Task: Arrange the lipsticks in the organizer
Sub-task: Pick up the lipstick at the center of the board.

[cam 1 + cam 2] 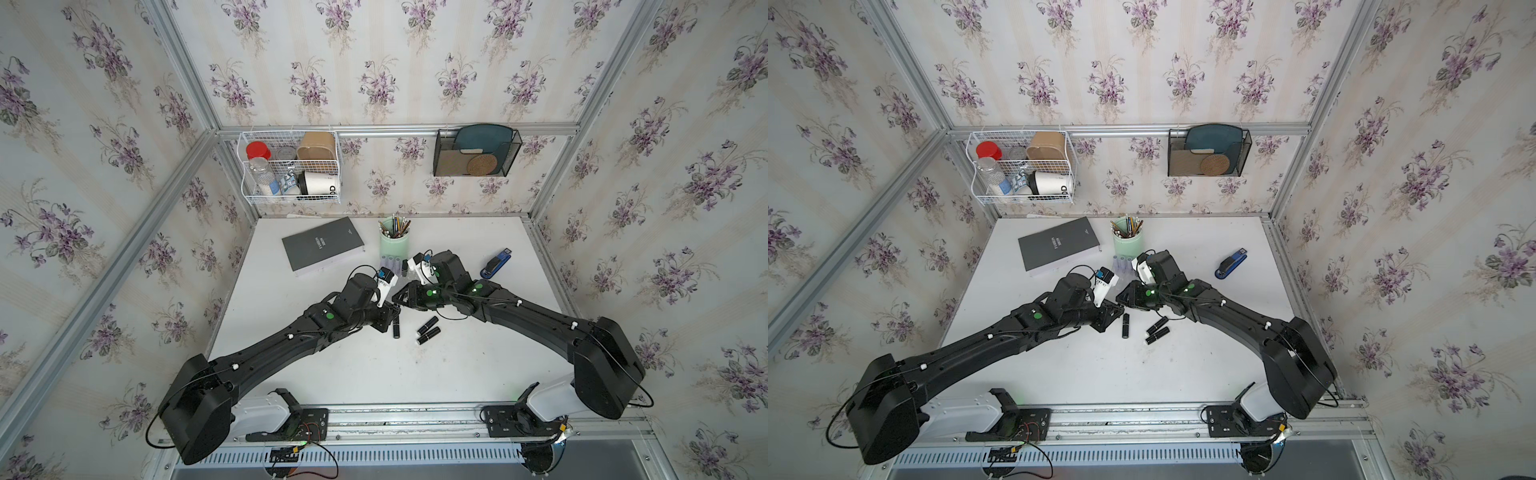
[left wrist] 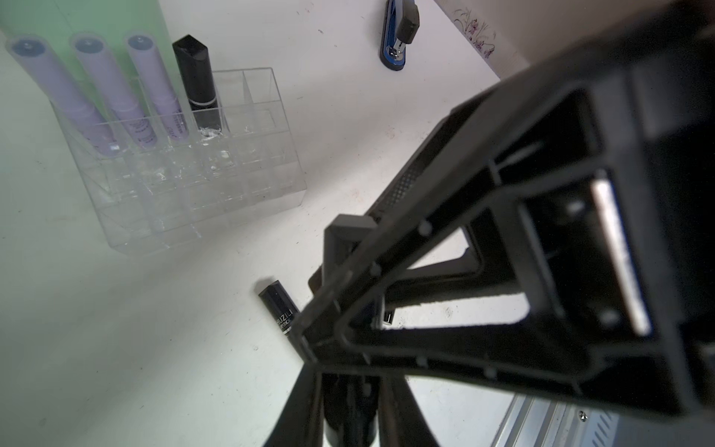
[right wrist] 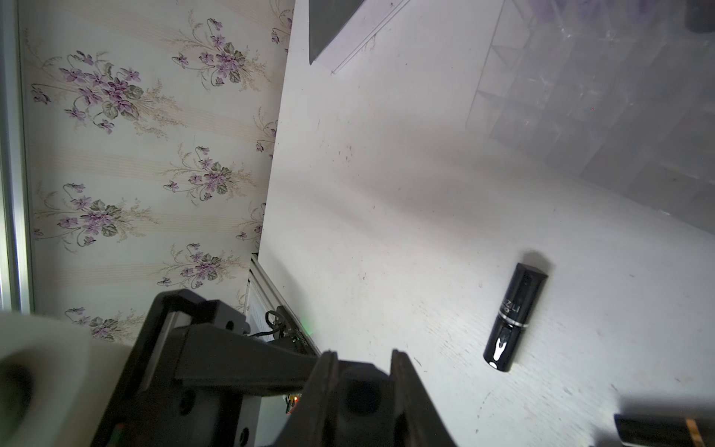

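Observation:
My right gripper turns the tube [image 3: 363, 398] outward next, lowers it into the empty outward slot beside the upright black lipstick and releases it there.
The clear organizer [image 2: 232, 185] stands in front of the green cup. Its back row holds three lilac lipsticks [image 2: 120, 93] and one black lipstick [image 2: 199, 77], all upright. My two grippers meet tip to tip over the middle of the table. The left gripper [image 2: 350, 383] is shut on a black lipstick [image 2: 350, 422]. The right gripper [image 3: 363, 358] is shut on a black tube [image 3: 363, 398] seen end-on, apparently the same one. Three black lipsticks lie loose just in front of the grippers [image 1: 397, 326] [image 1: 428, 324] [image 1: 429, 335].
A grey book [image 1: 322, 245] lies at the back left, and a mint pencil cup [image 1: 394, 245] stands behind the organizer. A blue stapler [image 1: 495, 264] lies to the right. A wire basket [image 1: 291, 166] and a black mesh holder [image 1: 476, 151] hang on the back wall.

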Robot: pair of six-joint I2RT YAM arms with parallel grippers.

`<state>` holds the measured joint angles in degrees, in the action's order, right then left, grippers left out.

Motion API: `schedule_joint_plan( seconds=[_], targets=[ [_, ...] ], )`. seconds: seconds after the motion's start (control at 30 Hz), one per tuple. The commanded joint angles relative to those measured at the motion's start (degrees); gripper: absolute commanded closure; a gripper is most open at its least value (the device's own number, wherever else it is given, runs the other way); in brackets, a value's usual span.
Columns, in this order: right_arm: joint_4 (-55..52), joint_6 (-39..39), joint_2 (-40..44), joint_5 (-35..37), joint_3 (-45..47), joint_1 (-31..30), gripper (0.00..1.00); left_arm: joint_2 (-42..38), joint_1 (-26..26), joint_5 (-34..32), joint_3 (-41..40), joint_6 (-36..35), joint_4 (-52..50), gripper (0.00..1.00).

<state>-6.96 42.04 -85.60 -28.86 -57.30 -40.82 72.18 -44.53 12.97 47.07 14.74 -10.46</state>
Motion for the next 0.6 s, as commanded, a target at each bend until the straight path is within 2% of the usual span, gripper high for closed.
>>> schedule_joint_plan(
  seconds=[0.0,0.13,0.27,0.33,0.4,0.57],
  targets=[
    [1.23,1.00,-0.25,1.51,-0.41,0.08,0.74,0.16,0.06,-0.21,1.03,0.01,2.15,0.86],
    [2.33,1.66,-0.12,2.98,-0.17,1.06,0.76,-0.42,0.57,-3.06,2.42,1.34,-0.45,0.56],
    [6.40,4.17,0.40,5.09,1.77,4.31,0.79,-3.33,3.08,-2.43,3.98,2.50,-3.78,0.41],
    [8.40,4.76,0.76,7.90,2.24,5.97,0.80,-5.38,4.91,-1.35,3.74,2.99,-4.18,0.38],
    [8.87,3.31,0.55,13.91,1.50,6.56,0.80,-6.87,7.72,-0.35,3.16,4.19,-4.52,0.38],
    [11.38,-3.57,-1.87,35.76,0.34,5.45,0.81,-6.51,15.35,1.14,0.14,8.24,-5.35,0.38]
  ],
)
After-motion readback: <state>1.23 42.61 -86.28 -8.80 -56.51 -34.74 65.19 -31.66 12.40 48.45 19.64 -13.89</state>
